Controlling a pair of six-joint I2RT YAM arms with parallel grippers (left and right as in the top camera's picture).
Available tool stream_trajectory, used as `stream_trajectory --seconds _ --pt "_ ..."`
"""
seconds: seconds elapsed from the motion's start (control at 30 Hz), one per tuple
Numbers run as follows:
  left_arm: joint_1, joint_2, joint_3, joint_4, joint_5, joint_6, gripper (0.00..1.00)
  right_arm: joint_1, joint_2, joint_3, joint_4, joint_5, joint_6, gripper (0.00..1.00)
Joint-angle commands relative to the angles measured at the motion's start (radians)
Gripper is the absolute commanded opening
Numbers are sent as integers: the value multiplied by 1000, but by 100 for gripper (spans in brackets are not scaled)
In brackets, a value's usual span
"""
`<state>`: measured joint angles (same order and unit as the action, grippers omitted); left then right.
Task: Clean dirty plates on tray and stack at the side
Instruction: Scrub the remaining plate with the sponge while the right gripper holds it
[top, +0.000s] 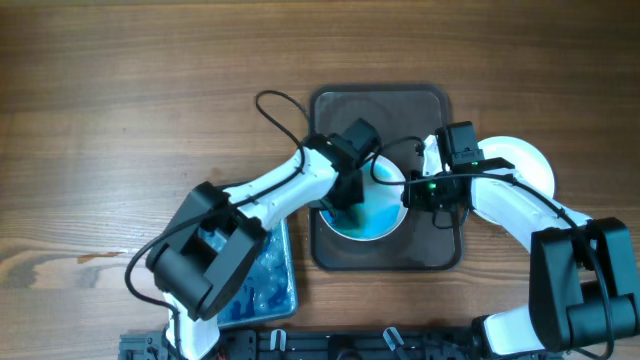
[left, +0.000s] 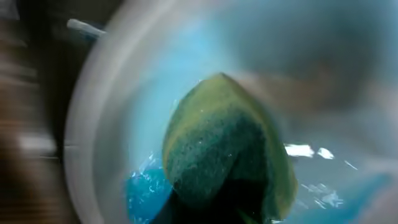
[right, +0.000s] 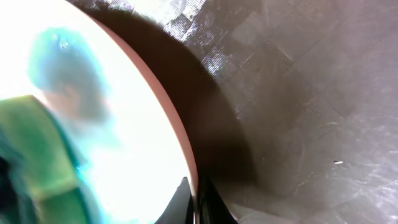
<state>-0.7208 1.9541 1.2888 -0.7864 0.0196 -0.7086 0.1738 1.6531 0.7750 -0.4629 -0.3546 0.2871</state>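
Observation:
My left gripper should rise off the plate, cross left in the overhead view to the blue tub (top: 263, 266), stay above it and release the sponge.
A white plate (top: 375, 215) smeared blue sits on the dark brown tray (top: 440, 252). My left gripper (top: 345, 195) is shut on a green sponge (left: 227, 149) and presses it on the plate's blue centre (left: 146, 190). My right gripper (top: 412, 195) is shut on the plate's right rim (right: 186, 155), one finger on each side of it. The sponge also shows at the left of the right wrist view (right: 37, 155). A plain white plate (top: 525, 165) lies on the table to the right of the tray, partly under the right arm.
A blue tub (top: 270, 285) with wet blue contents stands left of the tray, under the left arm. Bare wooden table (top: 120, 100) lies around. The tray's dark floor (right: 298, 112) fills the right part of the right wrist view.

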Motion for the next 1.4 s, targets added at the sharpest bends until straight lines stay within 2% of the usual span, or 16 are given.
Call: stream_trajectory --seconds 0.0,0.13,0.43,0.63,0.83,0.93,1.03,1.23,1.37 --pt "53 -48 -8 -16 -304 24 4 -3 47 -31 -20 82 4 4" --pt "53 -69 -5 63 -259 24 4 -3 47 -31 -19 82 4 4" --pt "40 14 -7 283 183 19 4 -3 47 -31 -16 82 4 4" --pt "12 104 -7 373 496 20 4 -3 47 -31 -16 82 4 4" --pt "-10 105 -7 373 637 51 4 -3 47 -31 -16 82 5 4" --pt "0 105 -7 336 626 50 4 -3 47 -31 -16 82 5 4" --pt "29 105 -7 258 526 50 4 -3 47 -31 -17 82 9 4" --pt "88 93 -6 29 95 50 4 -3 47 -31 -12 64 13 4" --pt "111 81 -6 -39 -110 46 4 -3 47 -31 -2 64 13 4"
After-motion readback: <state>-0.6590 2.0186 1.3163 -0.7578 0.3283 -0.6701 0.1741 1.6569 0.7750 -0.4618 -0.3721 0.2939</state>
